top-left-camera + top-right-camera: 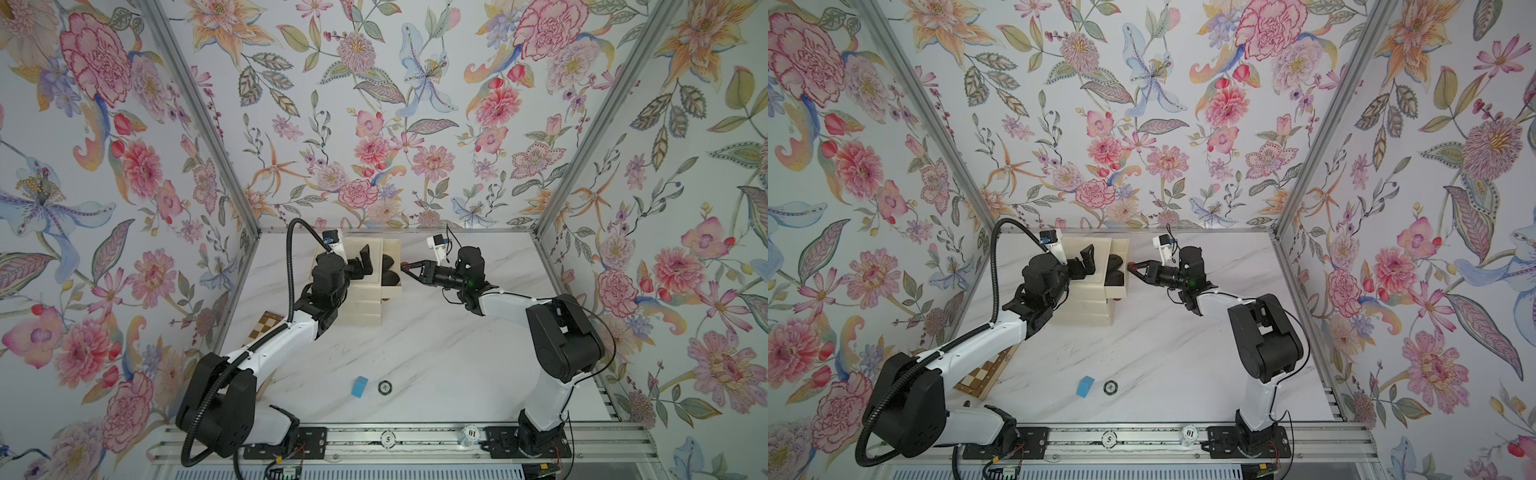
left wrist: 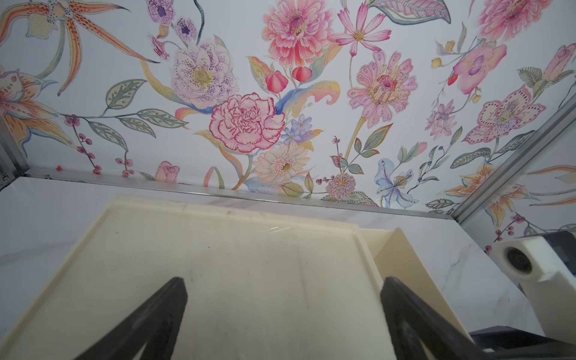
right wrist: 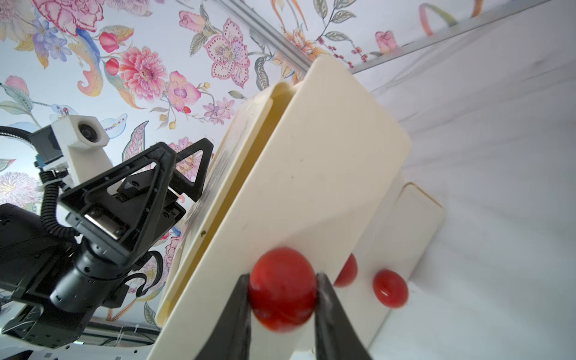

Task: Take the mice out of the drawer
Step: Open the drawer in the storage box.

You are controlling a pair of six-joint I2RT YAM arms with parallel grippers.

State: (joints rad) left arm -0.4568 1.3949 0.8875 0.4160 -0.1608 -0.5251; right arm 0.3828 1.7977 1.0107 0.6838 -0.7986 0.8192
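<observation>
The right gripper will next pull the red knob farther away from the cream unit and then let go of it, because the black mice (image 1: 390, 262) are still partly hidden inside the drawer.
A cream drawer unit (image 1: 361, 309) stands at the back left of the table. Its top drawer (image 1: 397, 291) is pulled part way out toward the right. Black mice (image 1: 390, 262) (image 1: 1115, 266) lie inside it, partly hidden by the drawer walls. My right gripper (image 1: 404, 266) (image 3: 283, 277) is shut on the red knob (image 3: 282, 293) of that drawer's front (image 3: 311, 187). My left gripper (image 1: 366, 262) (image 2: 284, 282) hovers open over the unit's flat top (image 2: 218, 249), holding nothing. From the right wrist, the left gripper (image 3: 184, 145) shows beside the drawer.
Two more red knobs (image 3: 391, 288) (image 3: 346, 271) sit on the lower drawers. A blue block (image 1: 359, 386) and a round black-and-white chip (image 1: 385, 387) lie near the table's front. A checkered board (image 1: 264, 326) lies flat on the table's left side. Floral walls close in three sides.
</observation>
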